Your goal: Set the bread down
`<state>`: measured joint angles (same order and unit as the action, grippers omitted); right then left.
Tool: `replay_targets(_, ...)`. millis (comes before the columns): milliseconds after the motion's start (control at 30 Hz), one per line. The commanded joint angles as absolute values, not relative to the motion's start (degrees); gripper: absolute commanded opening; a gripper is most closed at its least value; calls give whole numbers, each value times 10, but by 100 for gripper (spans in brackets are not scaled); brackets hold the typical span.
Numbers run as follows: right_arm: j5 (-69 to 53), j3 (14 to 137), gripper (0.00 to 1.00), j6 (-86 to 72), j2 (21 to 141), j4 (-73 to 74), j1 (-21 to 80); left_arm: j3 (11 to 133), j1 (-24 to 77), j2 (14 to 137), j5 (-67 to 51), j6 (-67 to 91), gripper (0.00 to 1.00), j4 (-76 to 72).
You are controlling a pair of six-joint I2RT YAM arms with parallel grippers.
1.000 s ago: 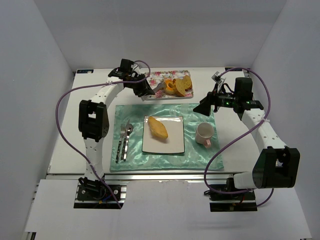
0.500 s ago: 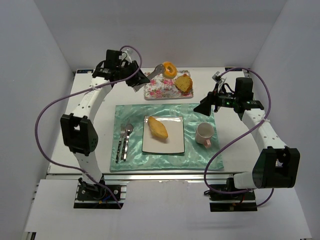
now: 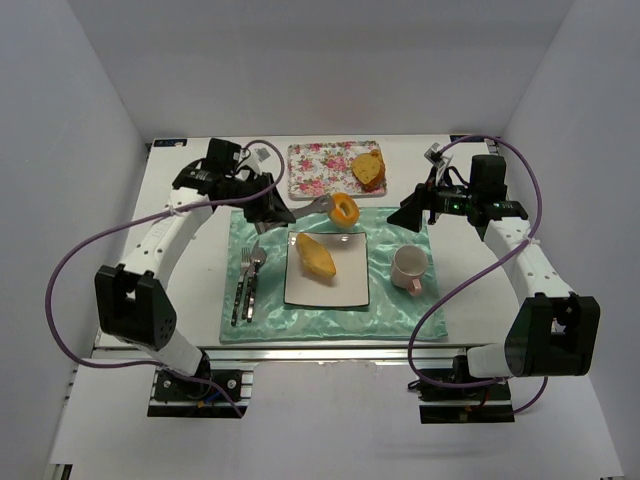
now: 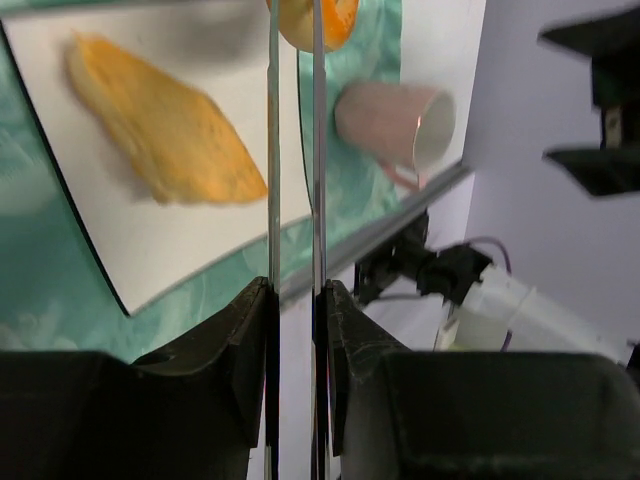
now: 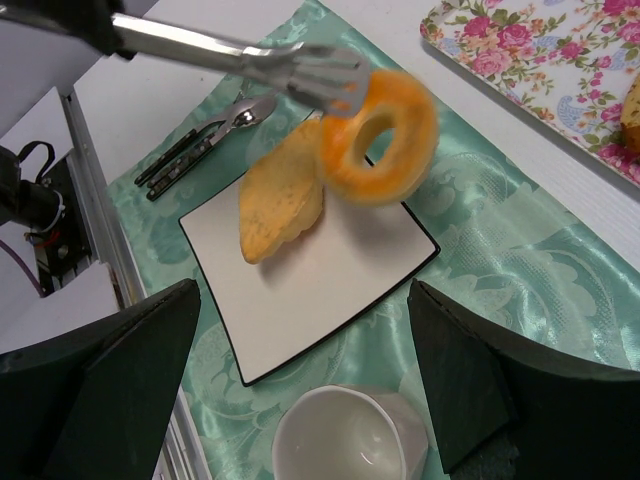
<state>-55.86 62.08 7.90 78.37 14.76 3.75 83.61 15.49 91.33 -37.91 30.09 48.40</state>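
Note:
With the white plate bare beside the roll (image 3: 315, 255), I will bring my left gripper back and down to lay the bun on that bare part and open the tongs.
My left gripper (image 3: 272, 211) is shut on metal tongs (image 3: 315, 207), whose tips pinch a round ring-shaped orange bun (image 3: 343, 210) in the air over the far edge of the white square plate (image 3: 300, 293). A long yellow-orange roll (image 3: 315, 255) lies on that plate. Browner crusty slices (image 3: 368, 168) lie on the floral tray (image 3: 318, 172). The left wrist view shows the tong arms (image 4: 272, 150) between my fingers (image 4: 240, 340), the bun (image 4: 318, 20) and the roll (image 4: 160, 120). My right gripper (image 3: 410, 212) is open and empty, above the mat beside the bun (image 5: 380, 135).
A pink cup (image 3: 408, 268) stands on the teal mat (image 3: 390, 310) right of the plate. A fork, spoon and knife (image 3: 248, 280) lie on the mat left of the plate. White walls enclose the table on three sides.
The left arm lifted the bun off the floral tray with the tongs and swung it toward me, to the plate's far edge. The right arm has not moved.

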Motion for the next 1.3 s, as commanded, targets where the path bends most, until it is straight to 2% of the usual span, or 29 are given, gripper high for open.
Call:
replay_targets(0, -573, 630, 89, 79, 779, 131, 34, 817, 179, 853, -421, 267, 13, 529)
replay_targets(300, -575, 629, 89, 72, 777, 132, 34, 818, 209, 865, -387, 236, 15, 600)
replay_targets(400, -575, 625, 89, 72, 773, 131, 34, 823, 214, 874, -366, 231, 20, 617)
replay_targets(533, -576, 621, 89, 71, 767, 127, 34, 826, 220, 888, -352, 232, 31, 616)
replay_targets(667, -574, 620, 89, 72, 766, 128, 33, 838, 229, 905, -348, 230, 47, 616)
replay_targets(800, -574, 621, 89, 73, 768, 127, 33, 856, 232, 911, -342, 229, 55, 622)
replay_targets(1133, -575, 625, 89, 70, 776, 126, 33, 956, 232, 926, -252, 233, 56, 666)
replay_targets(1267, -576, 624, 89, 71, 778, 124, 34, 981, 232, 941, -251, 235, 55, 651)
